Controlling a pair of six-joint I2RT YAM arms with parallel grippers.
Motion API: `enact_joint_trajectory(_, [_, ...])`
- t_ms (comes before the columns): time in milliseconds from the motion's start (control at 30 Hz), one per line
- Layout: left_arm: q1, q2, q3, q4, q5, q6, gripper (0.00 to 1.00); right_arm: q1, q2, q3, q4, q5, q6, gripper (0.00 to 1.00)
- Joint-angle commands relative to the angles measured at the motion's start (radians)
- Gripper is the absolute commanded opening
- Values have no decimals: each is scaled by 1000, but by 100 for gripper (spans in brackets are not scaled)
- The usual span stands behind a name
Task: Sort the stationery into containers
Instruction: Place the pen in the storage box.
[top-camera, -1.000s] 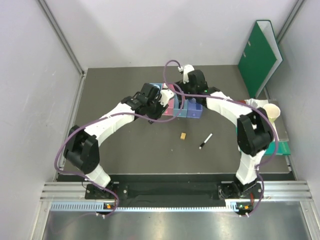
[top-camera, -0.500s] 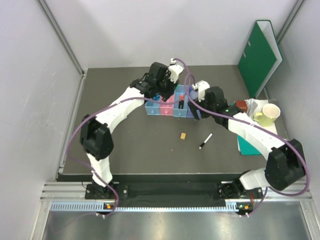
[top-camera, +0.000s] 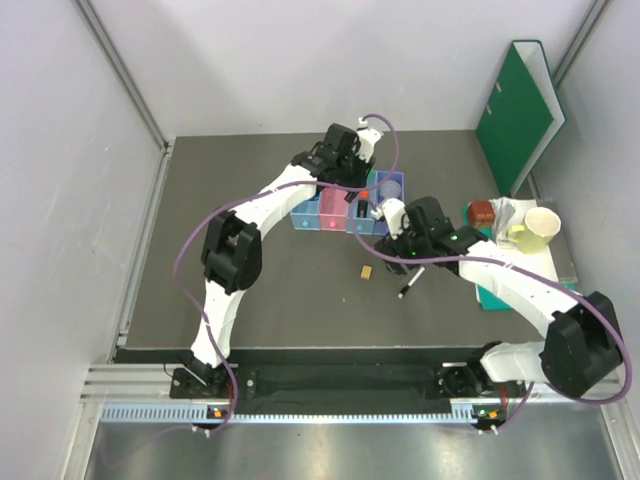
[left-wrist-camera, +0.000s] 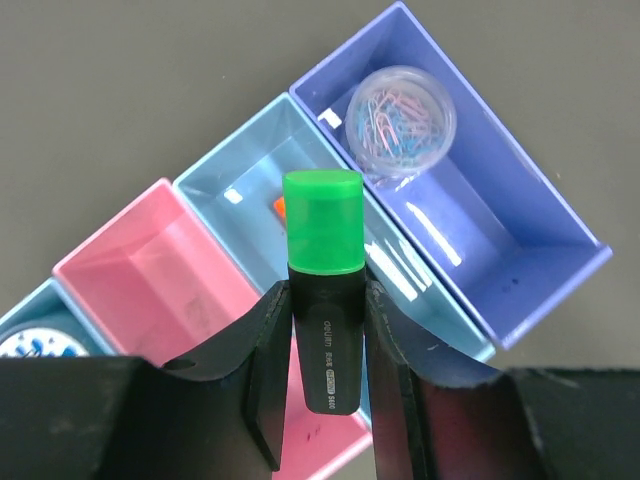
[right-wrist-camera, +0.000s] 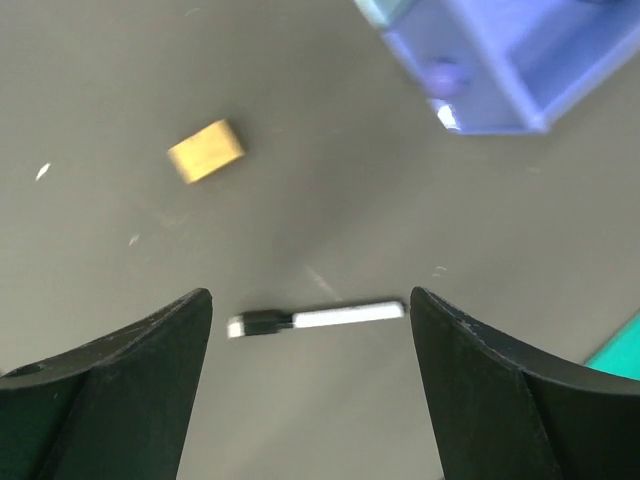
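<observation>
My left gripper holds the black highlighter above the light blue tray (left-wrist-camera: 250, 185) with the small orange item. It needs to lower the highlighter into the tray next and let it go beside that item.
My left gripper (left-wrist-camera: 325, 292) is shut on a black highlighter with a green cap (left-wrist-camera: 322, 225), held above the row of containers (top-camera: 330, 212). Below it lie the pink tray (left-wrist-camera: 150, 270) and a light blue tray (left-wrist-camera: 250, 185) with a small orange item (left-wrist-camera: 279, 206) inside. The purple tray (left-wrist-camera: 540, 240) holds a round pot of paper clips (left-wrist-camera: 400, 122). A blue patterned tin (left-wrist-camera: 30, 345) shows at the left edge. My right gripper (right-wrist-camera: 310, 295) is open above a thin pen (right-wrist-camera: 318, 319) lying on the table. The orange eraser (right-wrist-camera: 205, 150) lies apart from it.
A green ring binder (top-camera: 520, 100) leans at the back right. A cream cup (top-camera: 540, 228), a reddish-brown object (top-camera: 483, 212) and a teal flat tray (top-camera: 497, 295) sit at the right edge. Grey walls close in the dark mat on the left and at the back.
The left arm has swung right along the tray row with the highlighter. The right arm has pulled back from the trays to above the pen, its jaws slightly narrower.
</observation>
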Motion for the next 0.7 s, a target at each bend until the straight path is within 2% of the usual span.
enact_joint_trajectory(0, [-1,52,74,72,24,-43,13,60,75,35,-2,-30,-44,79])
enact_joint_trajectory(267, [0,136,99,118,16,-46,13,124,267,118,57,-40,-8,78])
enact_joint_trajectory(567, [18,180,89,152,4,-35,13,152,365,185,89,-42,-6,75])
enact_joint_trajectory(667, [18,190,80,161,6,-33,17,155,396,204,98,-40,-5,74])
